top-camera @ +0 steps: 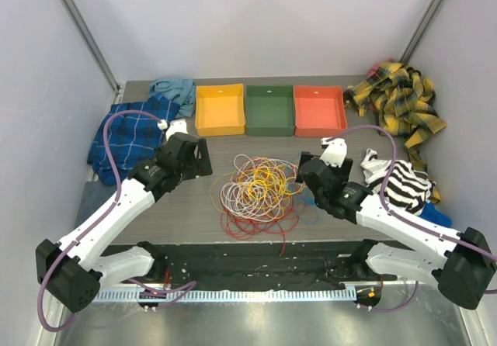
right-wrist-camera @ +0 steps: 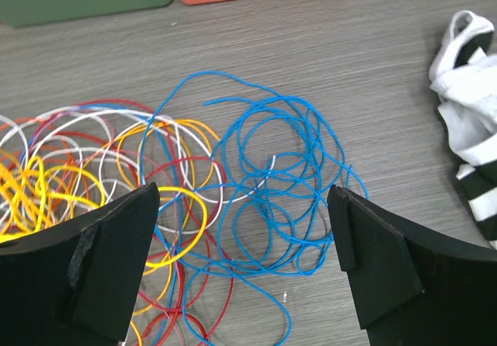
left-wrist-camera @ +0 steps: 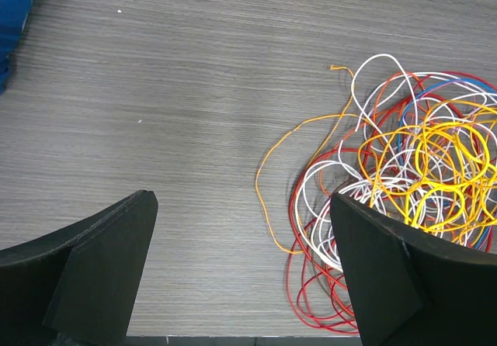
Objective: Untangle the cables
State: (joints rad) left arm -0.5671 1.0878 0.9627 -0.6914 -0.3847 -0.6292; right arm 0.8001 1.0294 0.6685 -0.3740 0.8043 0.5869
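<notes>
The right gripper moves down next, turning, onto the loose blue cable loops' edge by the striped cloth (right-wrist-camera: pixel 319 220), clear of the yellow cable pieces. The blue loops lie below it.
The cables (top-camera: pixel 256 191) lie in one tangled heap of red, orange, yellow, white and blue loops at the table's middle front. My left gripper (top-camera: pixel 203 161) is open and empty just left of the heap. In the left wrist view (left-wrist-camera: pixel 242 198) its right finger stands over the heap's left edge (left-wrist-camera: pixel 404 167), and an orange strand (left-wrist-camera: pixel 268 206) trails out between the fingers. My right gripper (top-camera: pixel 304 174) is open and empty at the heap's right side. In the right wrist view (right-wrist-camera: pixel 242 191) it hovers over loose blue loops (right-wrist-camera: pixel 279 167).
Yellow (top-camera: pixel 220 109), green (top-camera: pixel 269 109) and red (top-camera: pixel 319 110) bins stand in a row at the back. A blue plaid cloth (top-camera: pixel 128 136) lies at the left. A yellow plaid cloth (top-camera: pixel 400 102) and a black-and-white striped cloth (top-camera: pixel 404 183) lie at the right.
</notes>
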